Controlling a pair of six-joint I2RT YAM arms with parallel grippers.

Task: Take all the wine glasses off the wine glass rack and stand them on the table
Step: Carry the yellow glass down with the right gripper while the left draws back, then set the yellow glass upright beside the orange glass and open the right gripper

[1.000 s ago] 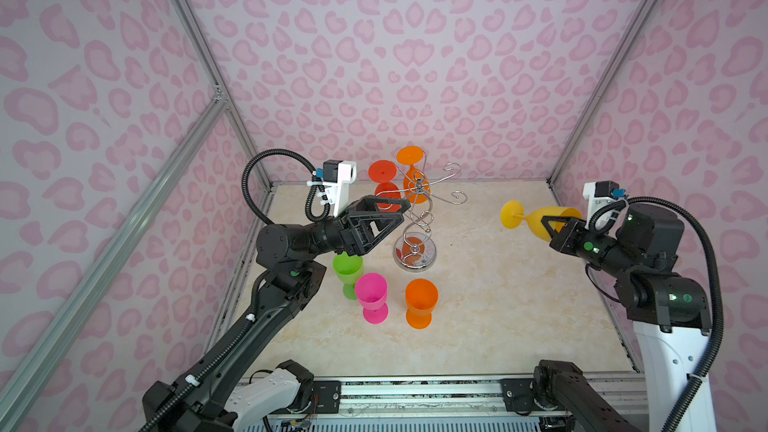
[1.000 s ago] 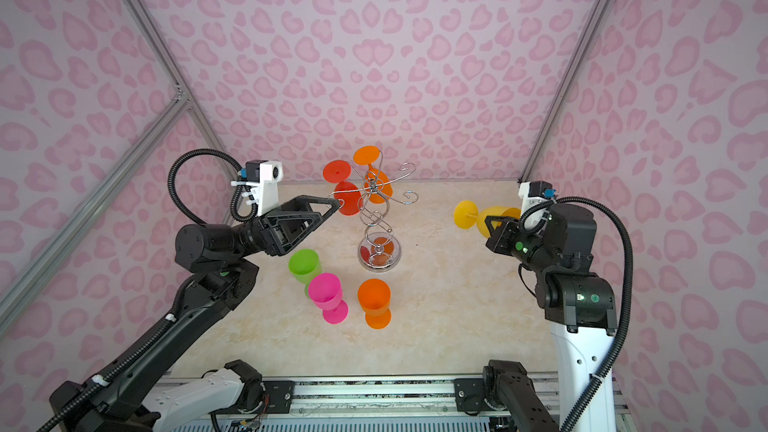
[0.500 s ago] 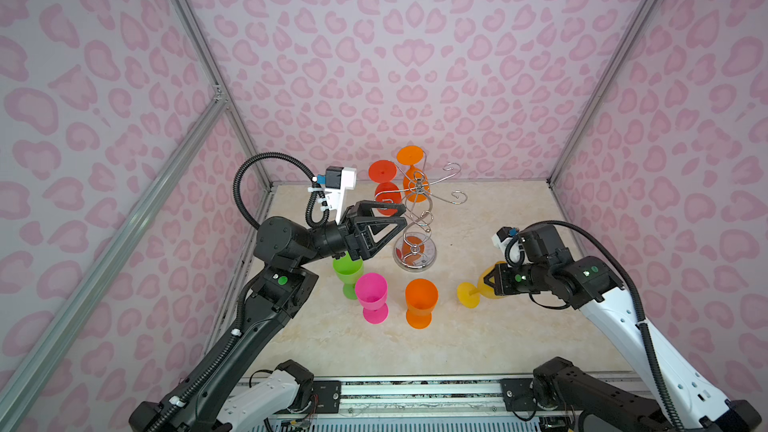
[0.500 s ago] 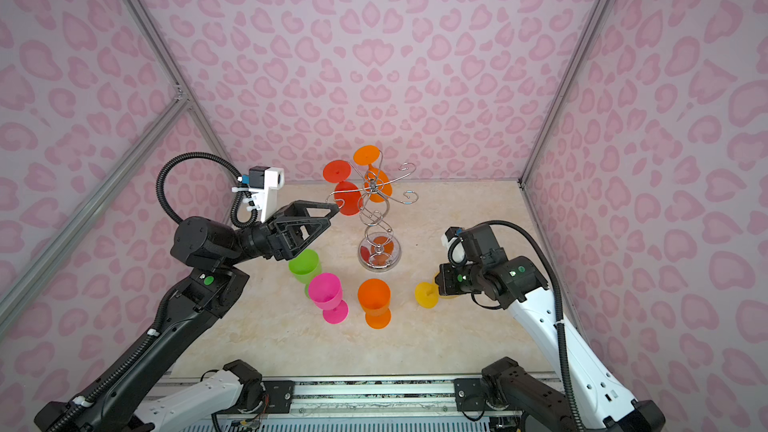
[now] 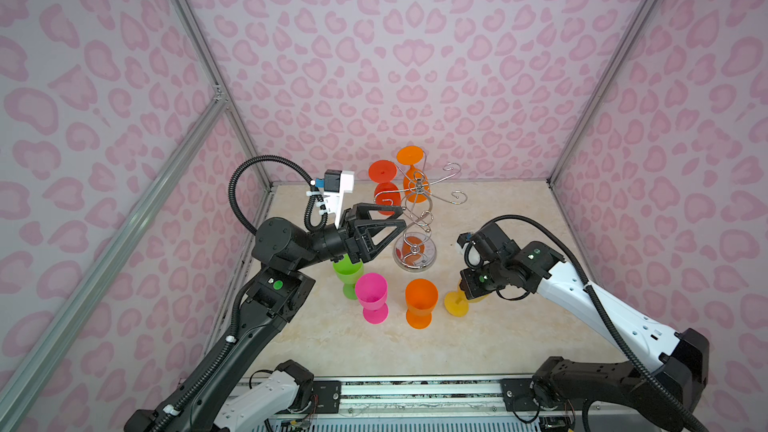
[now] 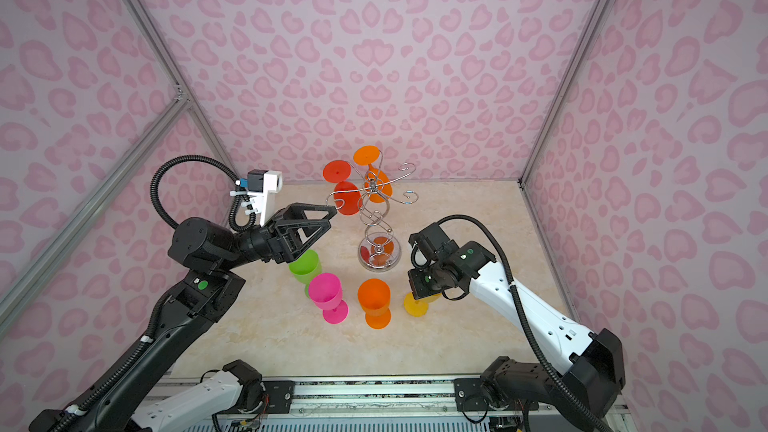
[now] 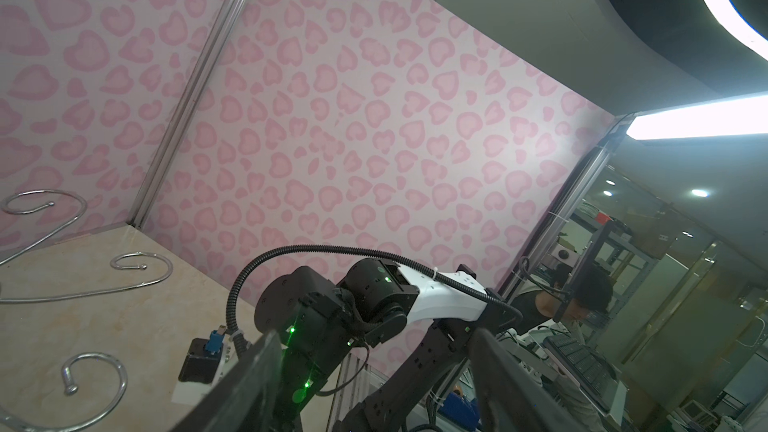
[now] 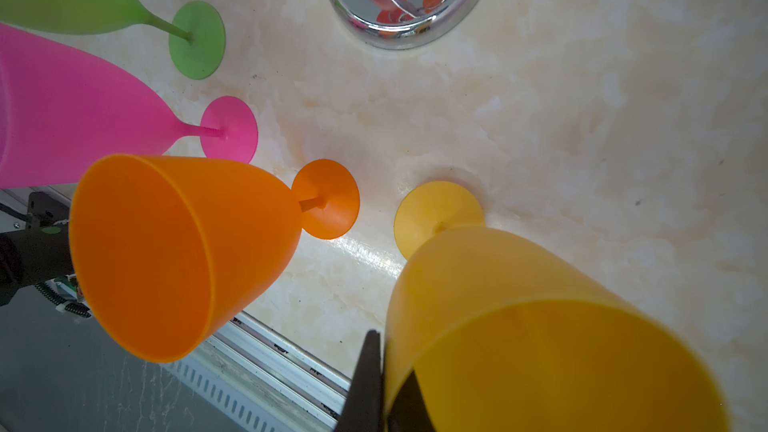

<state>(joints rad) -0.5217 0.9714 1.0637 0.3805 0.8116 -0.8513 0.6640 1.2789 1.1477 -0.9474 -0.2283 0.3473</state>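
Note:
My right gripper will next move the yellow glass's rim gently sideways toward the upright orange glass, over the yellow glass's foot (image 5: 456, 303) (image 8: 432, 209), and let it go, because the yellow glass's bowl leans off that foot.
The chrome wine glass rack (image 5: 417, 218) (image 6: 376, 220) stands mid-table on its mirrored base (image 8: 409, 14). A red wine glass (image 5: 384, 191) (image 6: 347, 197) and an orange one (image 5: 411, 178) (image 6: 376, 184) hang upside down from its far-left arms. My left gripper (image 5: 402, 217) (image 6: 332, 216) is open and empty, higher than the top of the rack (image 7: 141, 268). My right gripper (image 5: 471, 288) (image 8: 388, 363) is shut on the rim of a yellow wine glass (image 8: 519, 305) (image 6: 415, 305). The yellow glass's foot (image 5: 456, 303) is down at the tabletop.
A green glass (image 5: 347, 274), a pink glass (image 5: 371, 292) and an orange glass (image 5: 421, 301) stand upright in a row in front of the rack, left of the yellow one. Pink patterned walls close in three sides. A metal rail (image 5: 415, 392) runs along the front edge.
My right arm has swung down from high on the right, bringing the yellow glass to the table beside the standing orange glass. The left gripper stays open by the rack, shifted slightly.

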